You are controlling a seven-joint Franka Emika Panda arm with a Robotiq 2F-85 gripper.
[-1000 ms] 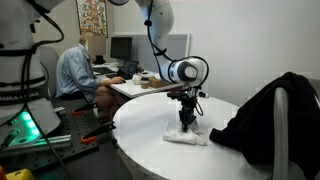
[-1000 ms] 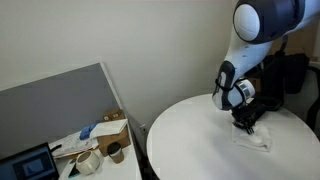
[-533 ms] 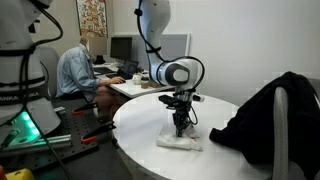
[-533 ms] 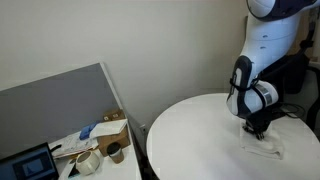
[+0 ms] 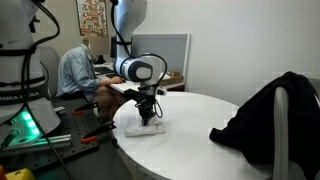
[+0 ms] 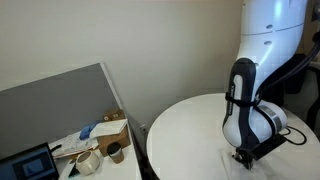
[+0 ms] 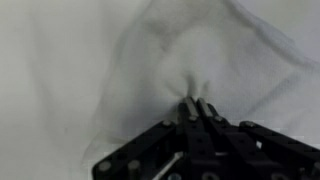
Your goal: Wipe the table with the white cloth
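My gripper sweeps across the table back toward my base and then to my right next, draws the pinched cloth over the bare table and releases it. That part of the table lies clear.
A white cloth (image 5: pixel 146 128) lies crumpled on the round white table (image 5: pixel 200 135), near the table's left edge in this exterior view. My gripper (image 5: pixel 147 118) points straight down onto it, shut on a pinch of the fabric. In the wrist view the fingertips (image 7: pixel 187 105) are pressed together with the white cloth (image 7: pixel 180 55) gathered into folds around them. In an exterior view the gripper (image 6: pixel 245 157) sits low at the near edge of the table (image 6: pixel 190 130), mostly behind the arm; the cloth is hardly visible there.
A black jacket (image 5: pixel 262 115) hangs over a chair at the table's right side. A person (image 5: pixel 78 72) sits at a desk behind. Tools and a green-lit base (image 5: pixel 28 125) are on a dark workbench. A side desk (image 6: pixel 85 145) holds cardboard and cups.
The gripper has dragged the cloth across the table from near the jacket toward the opposite edge, staying shut on it.
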